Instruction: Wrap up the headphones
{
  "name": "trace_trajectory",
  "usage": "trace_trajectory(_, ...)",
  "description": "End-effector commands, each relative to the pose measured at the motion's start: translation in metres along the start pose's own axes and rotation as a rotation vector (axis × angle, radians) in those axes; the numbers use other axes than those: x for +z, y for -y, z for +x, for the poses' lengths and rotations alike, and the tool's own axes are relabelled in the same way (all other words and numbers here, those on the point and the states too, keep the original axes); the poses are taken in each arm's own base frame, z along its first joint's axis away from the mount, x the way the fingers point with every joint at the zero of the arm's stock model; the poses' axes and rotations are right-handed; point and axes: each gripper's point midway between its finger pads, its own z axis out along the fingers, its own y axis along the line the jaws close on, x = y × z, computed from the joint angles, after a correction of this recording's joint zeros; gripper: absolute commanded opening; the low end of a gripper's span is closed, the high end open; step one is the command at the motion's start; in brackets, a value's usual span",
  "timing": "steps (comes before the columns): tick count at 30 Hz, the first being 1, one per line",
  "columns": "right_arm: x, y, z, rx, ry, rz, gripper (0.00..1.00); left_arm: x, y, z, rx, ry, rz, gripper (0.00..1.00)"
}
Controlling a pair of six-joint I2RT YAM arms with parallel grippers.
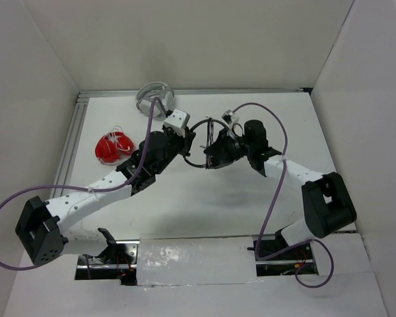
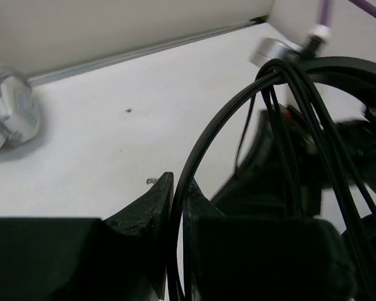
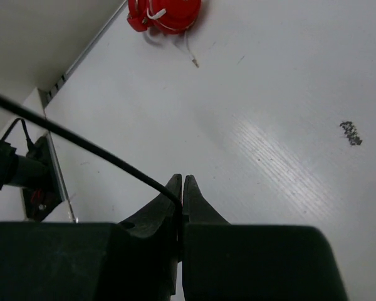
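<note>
The headband (image 2: 200, 150) goes down to the bare tabletop below next as my left gripper tilts down, then releases, since several cable turns are already over the headband.
The black headphones (image 1: 198, 123) are held up between my two grippers at mid table. My left gripper (image 1: 187, 140) is shut on the thin black headband (image 2: 200, 150), which runs up between its jaws (image 2: 178, 188). Several turns of black cable (image 2: 301, 106) hang over the headband to the right. My right gripper (image 1: 214, 153) is shut on the thin black cable (image 3: 81, 144), which leaves its fingertips (image 3: 182, 182) and runs up to the left. The ear pads are mostly hidden behind the grippers.
White/grey headphones (image 1: 155, 98) lie at the back wall and also show in the left wrist view (image 2: 9, 116). Red headphones (image 1: 114, 146) lie at the left and also show in the right wrist view (image 3: 166, 12). A metal rail (image 1: 76, 139) runs along the table's left edge.
</note>
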Motion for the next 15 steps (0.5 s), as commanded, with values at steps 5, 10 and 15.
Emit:
trace_trajectory(5,-0.007,-0.018,-0.006,0.161,0.143,0.001,0.03,0.02,-0.044,-0.007,-0.329,-0.005,-0.334,0.0)
trace_trajectory(10,-0.011,-0.004,0.007,0.19,0.136,0.112,0.08,0.021,-0.061,0.027,-0.388,-0.07,-0.458,0.0)
trace_trajectory(15,-0.006,0.009,0.024,0.216,0.106,0.212,0.1,0.024,-0.079,0.072,-0.435,-0.158,-0.633,0.0)
